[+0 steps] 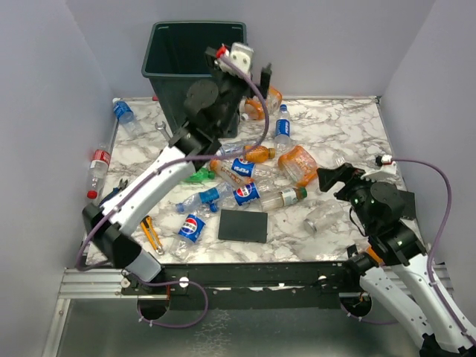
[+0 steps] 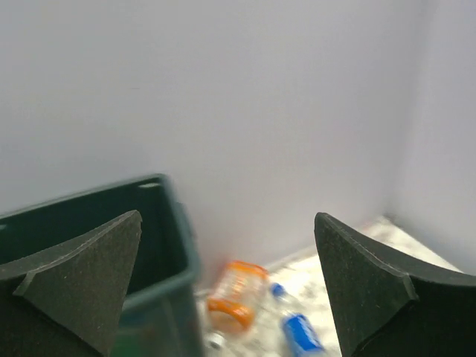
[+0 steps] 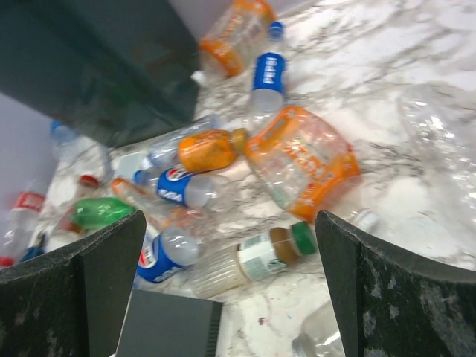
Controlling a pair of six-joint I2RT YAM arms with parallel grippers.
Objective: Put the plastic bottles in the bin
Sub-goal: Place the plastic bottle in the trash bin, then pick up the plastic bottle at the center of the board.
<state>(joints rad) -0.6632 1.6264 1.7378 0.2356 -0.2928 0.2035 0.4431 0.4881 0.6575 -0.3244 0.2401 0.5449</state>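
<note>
The clear unlabelled bottle [image 3: 442, 141] is below my right gripper and to its right in the wrist view. I will move there next, tilt down and lower onto the bottle's body.
The dark green bin [image 1: 175, 56] stands at the back of the marble table. My left gripper [image 1: 244, 71] is raised at the bin's right rim, open and holding nothing; in the left wrist view the gripper [image 2: 227, 219] frames the bin's rim [image 2: 160, 223], an orange bottle [image 2: 236, 294] and a blue-labelled bottle [image 2: 297, 331] on the table beyond. Several plastic bottles [image 1: 245, 175] lie piled mid-table. My right gripper [image 1: 336, 181] hovers open to their right. The right wrist view has the gripper [image 3: 230, 217] over a green-capped bottle [image 3: 253, 260], with a crushed orange bottle [image 3: 301, 160] and a Pepsi bottle [image 3: 182, 186] behind.
A flat black plate [image 1: 243, 225] lies near the front edge. Yellow-handled pliers [image 1: 151, 234] sit at front left and a wrench [image 1: 160, 128] beside the bin. Two bottles [image 1: 99, 165] [image 1: 124, 113] lie along the left wall. A clear crushed bottle [image 1: 321, 219] rests by my right arm.
</note>
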